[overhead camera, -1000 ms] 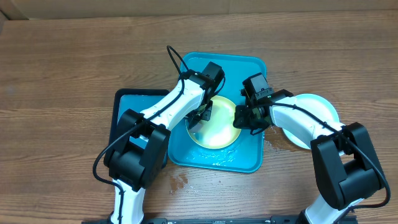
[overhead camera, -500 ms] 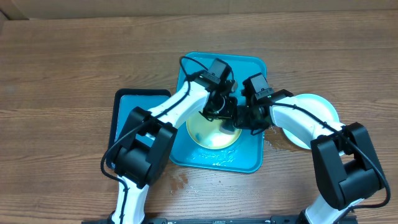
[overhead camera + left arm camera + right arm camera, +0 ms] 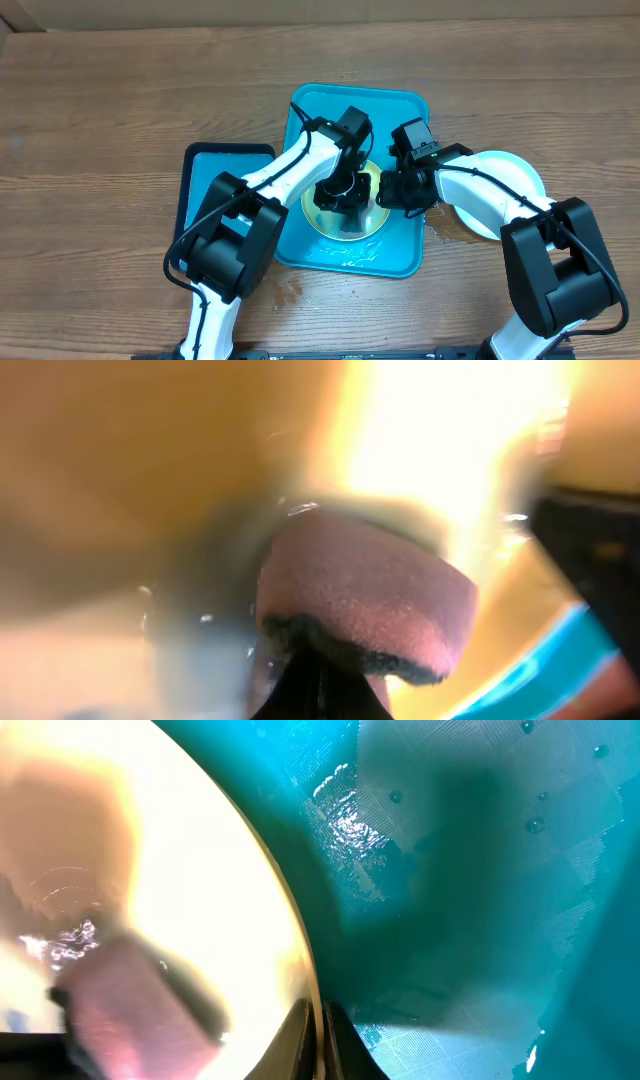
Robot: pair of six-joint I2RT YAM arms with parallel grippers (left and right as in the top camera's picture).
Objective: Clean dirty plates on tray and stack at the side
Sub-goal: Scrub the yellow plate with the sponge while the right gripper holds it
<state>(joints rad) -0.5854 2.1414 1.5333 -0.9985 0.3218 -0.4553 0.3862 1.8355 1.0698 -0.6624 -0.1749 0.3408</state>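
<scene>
My left gripper should rise off the plate, move over the open part of the bottom in the black-rimmed blue tray (image 3: 225, 168), and drop the sponge there from above, since that part of the tray's bottom is open.
A yellow-green plate (image 3: 372, 222) lies in the turquoise tray (image 3: 318, 104). My left gripper (image 3: 343, 196) is shut on a pink sponge (image 3: 370, 595) and presses it on the plate's wet centre (image 3: 150, 480). My right gripper (image 3: 388, 190) is shut on the plate's right rim (image 3: 300, 970), with the tray floor (image 3: 470, 870) beside it. The sponge also shows in the right wrist view (image 3: 130, 1000). A light blue plate (image 3: 520, 172) lies on the table right of the tray, partly under my right arm. A third plate is not in view.
A smaller black-rimmed blue tray (image 3: 200, 165) lies on the table left of the turquoise tray, partly under my left arm. Water drops lie on the turquoise tray's floor and on the wood near its front edge (image 3: 290, 288).
My left gripper with the sponge has moved from the plate's left edge, across its top right, down onto its centre. My right gripper has kept its hold on the rim.
</scene>
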